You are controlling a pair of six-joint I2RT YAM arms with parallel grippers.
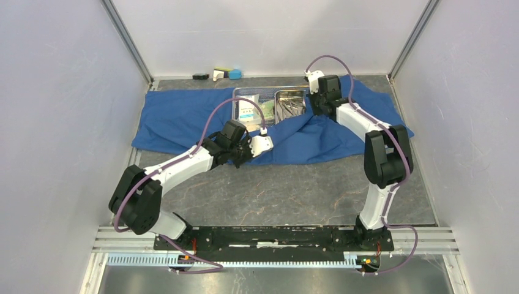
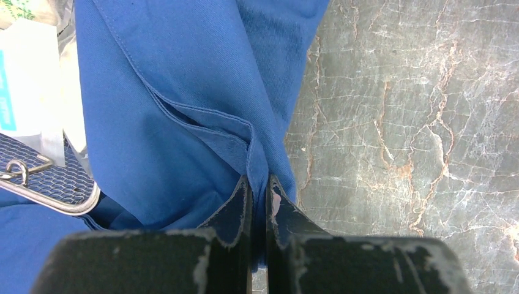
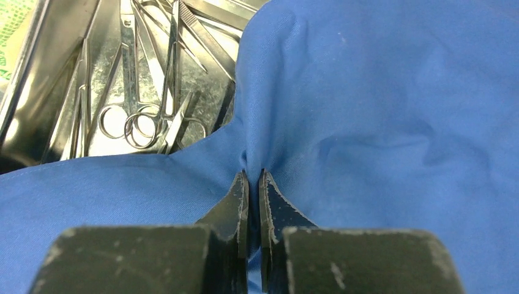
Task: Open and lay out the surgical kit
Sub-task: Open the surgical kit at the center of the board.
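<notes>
My right gripper draws back next, to the right in the top view, and releases its pinch over the wrap's near edge, as the wrap covers the pan's near end.
The surgical kit lies at the back of the table, its blue cloth wrap (image 1: 177, 116) spread wide to both sides. A steel wire-mesh basket (image 1: 235, 103) with white and green packets (image 1: 249, 109) also holds a smaller steel pan (image 1: 291, 105) of scissor-like instruments (image 3: 131, 116). My left gripper (image 2: 259, 180) is shut on a fold of the blue cloth (image 2: 183, 92) at the wrap's near edge. My right gripper (image 3: 252, 174) is shut on a pinch of the cloth (image 3: 379, 122) just right of the pan.
Small black, white and blue blocks (image 1: 219, 75) lie against the back wall behind the wrap. Bare grey marble table (image 1: 287, 190) lies between the wrap and the arm bases. White walls close in on three sides.
</notes>
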